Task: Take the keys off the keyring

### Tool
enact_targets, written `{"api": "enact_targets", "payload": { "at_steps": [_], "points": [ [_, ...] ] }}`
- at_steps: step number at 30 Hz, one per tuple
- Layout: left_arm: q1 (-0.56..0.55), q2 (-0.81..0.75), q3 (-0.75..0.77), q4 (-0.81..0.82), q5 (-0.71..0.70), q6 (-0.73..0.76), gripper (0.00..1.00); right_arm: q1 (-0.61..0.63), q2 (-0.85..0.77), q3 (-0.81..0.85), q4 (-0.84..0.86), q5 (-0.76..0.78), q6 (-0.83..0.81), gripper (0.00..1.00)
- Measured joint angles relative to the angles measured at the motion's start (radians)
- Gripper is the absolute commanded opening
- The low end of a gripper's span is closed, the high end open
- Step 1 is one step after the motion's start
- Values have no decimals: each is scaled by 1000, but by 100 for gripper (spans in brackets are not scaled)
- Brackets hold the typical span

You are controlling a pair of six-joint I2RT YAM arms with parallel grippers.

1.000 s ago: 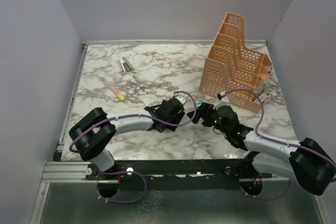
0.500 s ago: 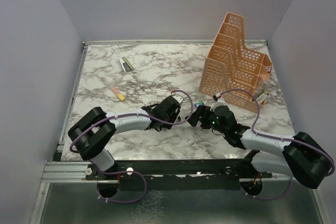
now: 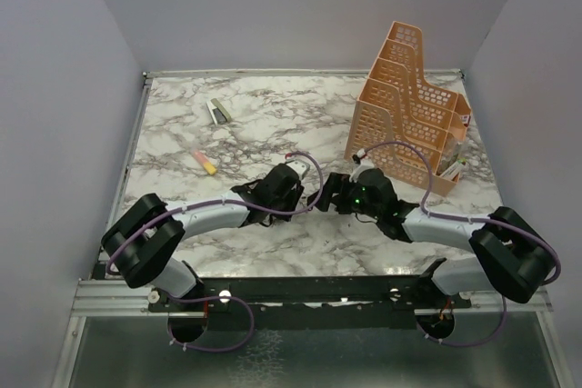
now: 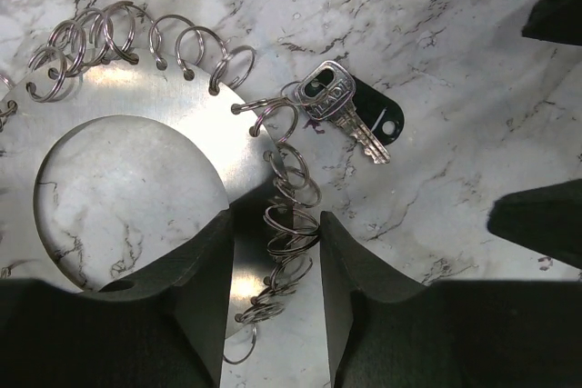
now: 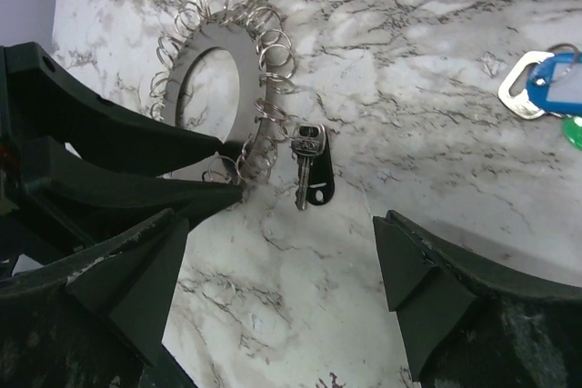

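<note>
To get onto the small wire loop (image 5: 288,130), my right gripper should lower toward the disc first, narrowing its fingers over the key's head.
The keyring (image 4: 182,124) is a flat silvery metal disc with a big hole, rimmed with several small split rings; it also shows in the right wrist view (image 5: 238,88). One silver key (image 4: 350,120) with a black tag hangs from a rim ring and lies on the marble, also seen in the right wrist view (image 5: 305,165). My left gripper (image 4: 275,224) is closed on the disc's rim and its small rings. My right gripper (image 5: 282,224) is open and empty, just short of the key. In the top view both grippers (image 3: 314,197) (image 3: 335,195) nearly meet at mid-table and hide the keyring.
A loose key with a blue tag (image 5: 555,79) and a green tag lies right of the keyring. An orange mesh file tray (image 3: 409,106) stands at the back right. A yellow-pink marker (image 3: 204,162) and a small grey-green item (image 3: 217,112) lie at the back left.
Both grippers have shifted left and slightly farther from the bases. The right gripper has closed in on the left one; a small gap between them remains in the top view.
</note>
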Motion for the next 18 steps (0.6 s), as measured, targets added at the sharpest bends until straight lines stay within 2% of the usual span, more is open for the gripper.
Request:
{"api": "enact_targets", "payload": {
  "at_steps": [7,15,18],
  "points": [
    [4,-19,-10,4,16,-6,21,0,111,88,16,-39,-11,84],
    [6,-25,-12,6,21,-10,20,-29,226,203,24,-94,-75,55],
    [6,-30,-14,8,21,-14,20,-39,280,239,22,-129,-140,52]
  ]
}}
